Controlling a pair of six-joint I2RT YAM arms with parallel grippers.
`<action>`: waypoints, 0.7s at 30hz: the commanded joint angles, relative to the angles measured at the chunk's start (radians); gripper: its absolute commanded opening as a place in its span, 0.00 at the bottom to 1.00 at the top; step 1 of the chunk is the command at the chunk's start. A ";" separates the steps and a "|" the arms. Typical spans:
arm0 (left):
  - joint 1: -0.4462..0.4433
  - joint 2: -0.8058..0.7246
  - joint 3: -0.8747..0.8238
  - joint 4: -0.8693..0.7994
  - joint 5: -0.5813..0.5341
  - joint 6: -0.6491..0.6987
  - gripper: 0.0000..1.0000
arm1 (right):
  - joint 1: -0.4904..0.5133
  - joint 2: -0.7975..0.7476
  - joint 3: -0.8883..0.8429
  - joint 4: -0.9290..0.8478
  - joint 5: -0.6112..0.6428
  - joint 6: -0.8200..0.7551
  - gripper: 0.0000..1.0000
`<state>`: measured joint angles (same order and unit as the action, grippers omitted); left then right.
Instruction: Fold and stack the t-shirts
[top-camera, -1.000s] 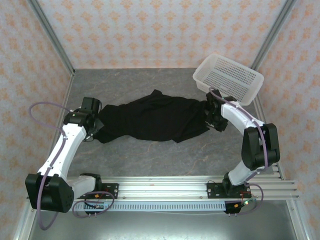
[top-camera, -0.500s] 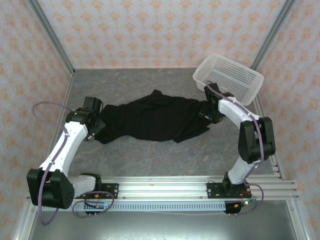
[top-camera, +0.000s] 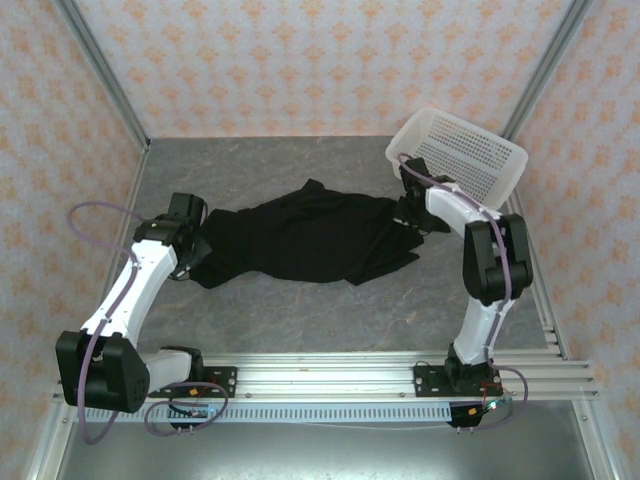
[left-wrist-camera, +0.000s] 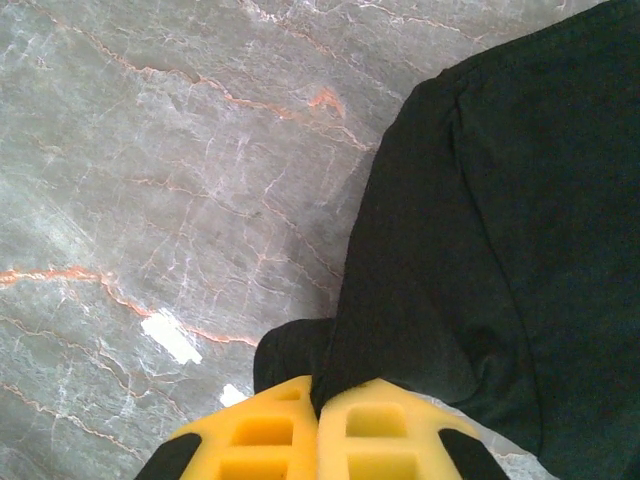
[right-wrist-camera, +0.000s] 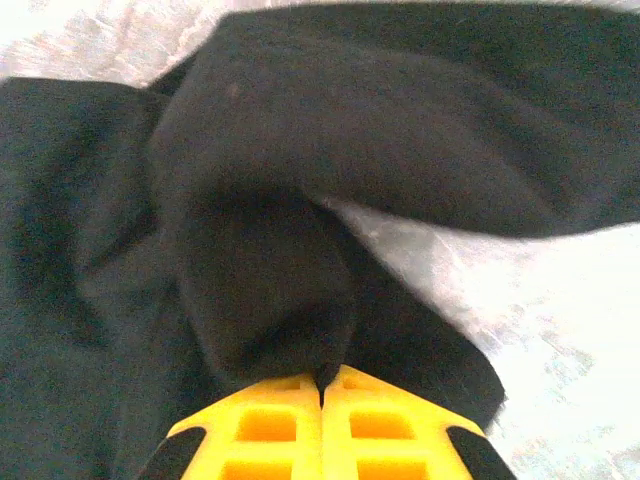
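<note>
The right gripper draws the shirt's bunched end outward next, spreads and releases it, since the bare tabletop by the back wall (top-camera: 374, 163) lies outward of it.
A black t-shirt (top-camera: 310, 238) lies stretched left to right across the grey marble table (top-camera: 300, 320), plain black side up, rumpled, no print showing. My left gripper (top-camera: 192, 232) is at the shirt's left end, shut on a fold of the black cloth (left-wrist-camera: 420, 300); the yellow fingertips (left-wrist-camera: 260, 430) pinch it just above the table. My right gripper (top-camera: 412, 215) is at the shirt's right end, shut on a bunched fold (right-wrist-camera: 270, 290), with its yellow fingertips (right-wrist-camera: 390, 420) closed on the fabric.
A white plastic mesh basket (top-camera: 457, 156) stands tilted at the back right, right behind the right arm. Patterned walls with metal posts enclose the table. An aluminium rail (top-camera: 330, 380) runs along the near edge.
The right gripper has moved away from me and slightly left, carrying the shirt's right end toward the basket. The left gripper has shifted only a little; the shirt stays stretched.
</note>
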<state>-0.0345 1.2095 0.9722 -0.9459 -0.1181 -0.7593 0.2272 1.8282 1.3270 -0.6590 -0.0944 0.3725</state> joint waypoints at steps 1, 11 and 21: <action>0.002 -0.008 0.006 0.004 -0.062 -0.009 0.00 | 0.028 -0.203 -0.045 -0.050 0.085 0.006 0.00; 0.002 -0.020 0.004 0.001 -0.101 -0.018 0.00 | 0.051 -0.445 -0.076 -0.153 0.110 0.061 0.00; 0.003 -0.016 0.060 -0.034 -0.201 -0.020 0.00 | 0.049 -0.141 0.282 -0.115 0.211 -0.005 0.00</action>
<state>-0.0345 1.2091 0.9882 -0.9512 -0.2184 -0.7628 0.2764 1.6440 1.5036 -0.7826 0.0345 0.3958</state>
